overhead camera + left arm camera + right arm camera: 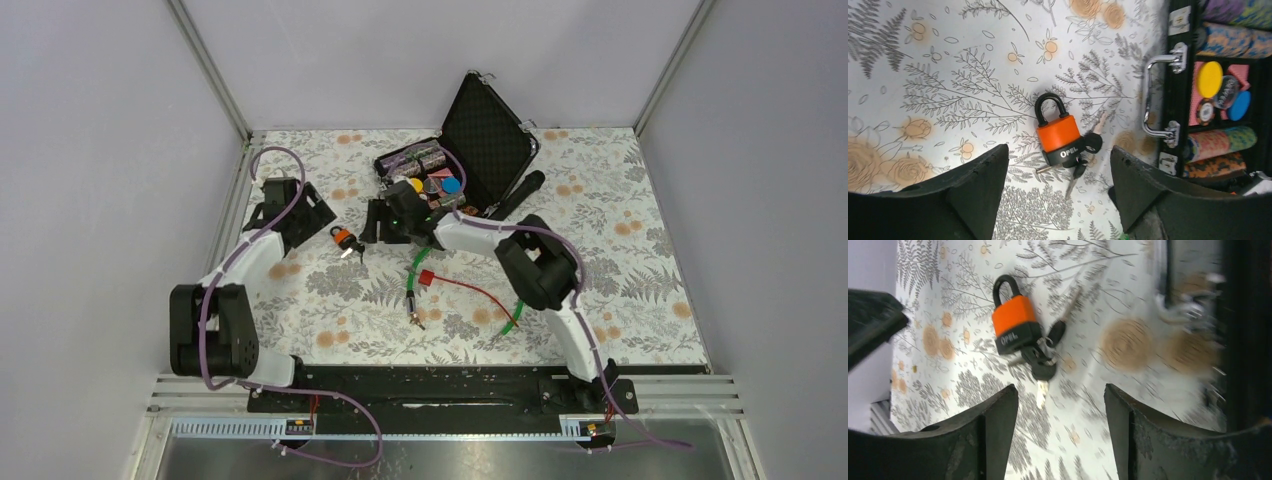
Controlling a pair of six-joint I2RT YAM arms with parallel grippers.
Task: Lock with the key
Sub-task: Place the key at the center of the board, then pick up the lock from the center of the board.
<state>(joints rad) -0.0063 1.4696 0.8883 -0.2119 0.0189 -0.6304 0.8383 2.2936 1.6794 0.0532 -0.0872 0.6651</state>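
Note:
My right gripper is to go back and to the right in the top view, then down onto the red block [426,277], because it is closer to my base than the padlock [343,238].
An orange padlock [343,238] with a black shackle and black base lies flat on the floral cloth between my two grippers. Its shackle looks pushed into the body [1059,134] [1014,322]. Two black-headed keys [1092,143] on a ring lie against its base. The key [1046,169], a thin silvery piece, sticks out from under the base at the lower left. My left gripper [318,222] [1059,150] hovers over the lock, open and holding nothing. My right gripper [368,232] [1061,387] stands just right of the lock, open and holding nothing.
An open black case [490,140] with coloured chips stands at the back right of the lock, its metal handle [1148,95] facing it. A green cable [418,265], a red wire with a red block [426,277] and a black cylinder [520,192] lie nearby.

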